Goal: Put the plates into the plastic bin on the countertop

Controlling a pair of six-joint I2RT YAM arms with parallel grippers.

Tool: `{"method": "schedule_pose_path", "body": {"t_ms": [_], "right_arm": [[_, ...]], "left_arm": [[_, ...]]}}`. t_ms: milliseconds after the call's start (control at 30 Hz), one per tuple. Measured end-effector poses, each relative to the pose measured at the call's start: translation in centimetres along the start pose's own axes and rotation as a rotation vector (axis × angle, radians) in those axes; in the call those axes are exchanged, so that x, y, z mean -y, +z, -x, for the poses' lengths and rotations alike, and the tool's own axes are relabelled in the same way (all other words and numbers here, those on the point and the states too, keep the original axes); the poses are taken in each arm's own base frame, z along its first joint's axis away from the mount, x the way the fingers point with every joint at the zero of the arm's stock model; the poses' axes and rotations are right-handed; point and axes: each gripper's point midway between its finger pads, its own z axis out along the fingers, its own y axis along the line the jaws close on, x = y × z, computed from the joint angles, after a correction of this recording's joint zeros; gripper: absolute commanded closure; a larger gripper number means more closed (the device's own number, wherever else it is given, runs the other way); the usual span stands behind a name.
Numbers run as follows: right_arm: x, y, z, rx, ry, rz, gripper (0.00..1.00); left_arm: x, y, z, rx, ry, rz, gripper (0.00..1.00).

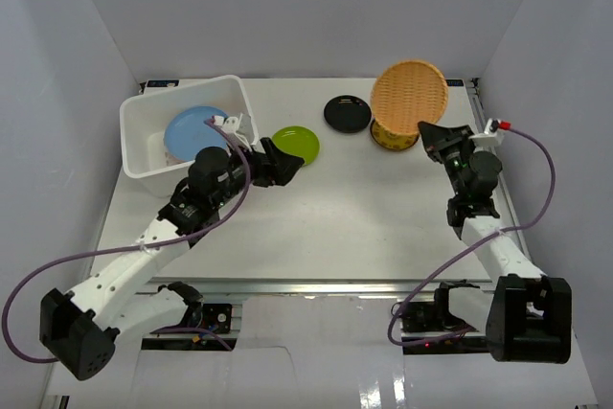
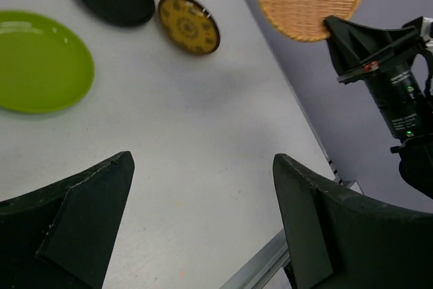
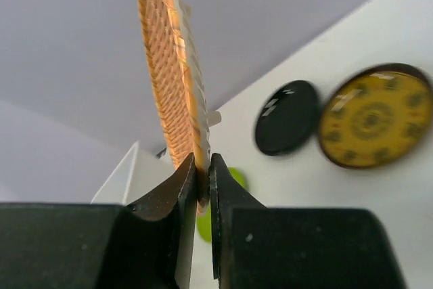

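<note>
I will next swing my right gripper to the left in the top view, and then I will lower the tan woven plate over the light blue plate (image 1: 192, 128).
My right gripper (image 1: 430, 131) is shut on the rim of the tan woven plate (image 1: 409, 95), holding it tilted above the countertop (image 1: 364, 208). The right wrist view shows that plate (image 3: 166, 59) edge-on, pinched between the fingertips (image 3: 203, 166). Beneath it lies the dark plate with a yellow pattern (image 1: 391, 139), and the black plate (image 1: 347, 113) sits to its left. The lime green plate (image 1: 299, 144) rests just beyond my open left gripper (image 1: 283, 162), whose jaws (image 2: 203, 201) hold nothing. A light blue plate (image 1: 192, 128) lies inside the white plastic bin (image 1: 182, 84) at the back left.
White walls close off the back and both sides. A metal rail (image 1: 316, 286) runs along the near edge of the countertop, seen also in the left wrist view (image 2: 264, 262). My left arm's purple cable (image 1: 239, 155) arcs beside the bin's right wall.
</note>
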Motion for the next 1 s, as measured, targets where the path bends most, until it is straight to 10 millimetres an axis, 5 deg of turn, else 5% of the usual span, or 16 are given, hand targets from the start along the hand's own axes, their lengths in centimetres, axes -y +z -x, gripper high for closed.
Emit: {"method": "schedule_pose_path", "body": {"t_ms": [100,267,467,633,833,933,1000], "right_arm": [[-7.3,1.4,-2.0,-0.085,-0.05,0.165,0.92],[-19.0,5.3,-9.6,-0.304,-0.091,0.395,0.92],[-26.9,8.1,-20.9,-0.518,-0.105,0.518,0.92],[-30.6,10.4,-31.0,-0.655,-0.129,0.532,0.92],[-30.3,11.0,-40.8,-0.77,-0.132,0.489,0.9],[-28.5,10.6,-43.8,-0.809,-0.129,0.435,0.72],[-27.5,10.4,-45.0,-0.824,-0.12,0.404,0.51]], "left_arm": [[3.4,-2.6,4.9,0.114,0.08,-0.075,0.02],[6.1,-8.0,10.6,0.3,0.193,-0.099,0.02],[6.3,-13.8,14.7,0.494,0.259,-0.039,0.02],[5.5,-16.9,16.7,0.621,0.28,0.024,0.02],[2.3,-15.4,15.4,0.607,0.304,0.142,0.02],[1.1,-14.6,14.4,0.58,0.312,0.175,0.02],[0.5,-14.3,14.0,0.569,0.317,0.193,0.02]]}}
